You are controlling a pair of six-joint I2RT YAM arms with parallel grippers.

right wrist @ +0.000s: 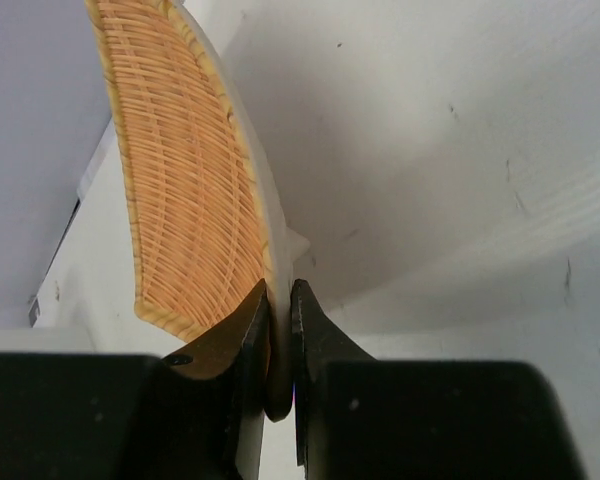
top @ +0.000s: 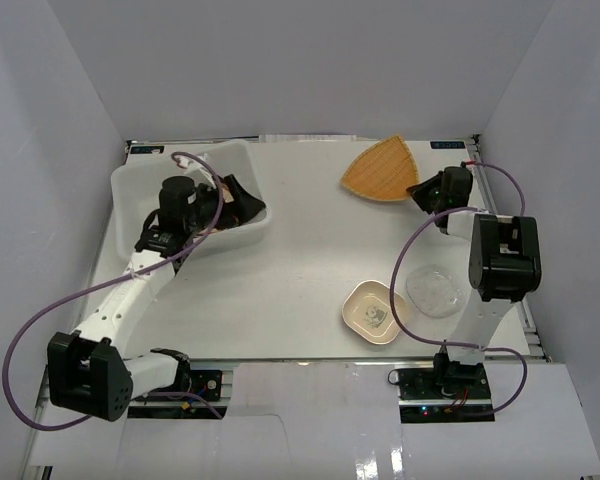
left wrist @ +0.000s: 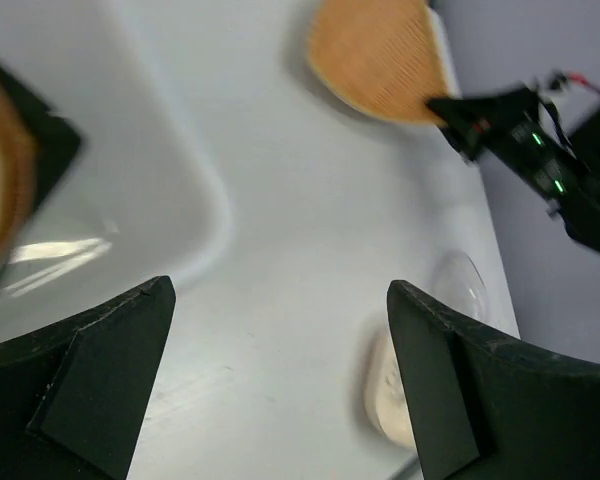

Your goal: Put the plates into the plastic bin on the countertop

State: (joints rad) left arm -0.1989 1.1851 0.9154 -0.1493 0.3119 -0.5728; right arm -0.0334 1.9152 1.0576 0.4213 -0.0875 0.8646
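I will next lift my right gripper, cross the bin's raised side to its left in the top view, and release the plate's rim above the brown plates.
The white plastic bin (top: 130, 190) stands at the far left of the countertop (top: 310, 260), with dark and brown plates (top: 242, 200) inside, mostly hidden by my left arm. My left gripper (top: 238, 198) is open and empty over the bin's right side; the left wrist view shows its jaws wide apart (left wrist: 280, 390) above the bin's edge (left wrist: 170, 200). My right gripper (top: 420, 192) is shut on the rim of the orange fan-shaped plate (top: 382, 170), which takes up the upper left of the right wrist view (right wrist: 180, 170). The small cream square plate (top: 375, 312) and the clear glass plate (top: 437, 290) lie at the near right.
White walls enclose the countertop on three sides. The right arm's upper link (top: 502, 255) hangs over the glass plate's right side. Purple cables loop beside both arms.
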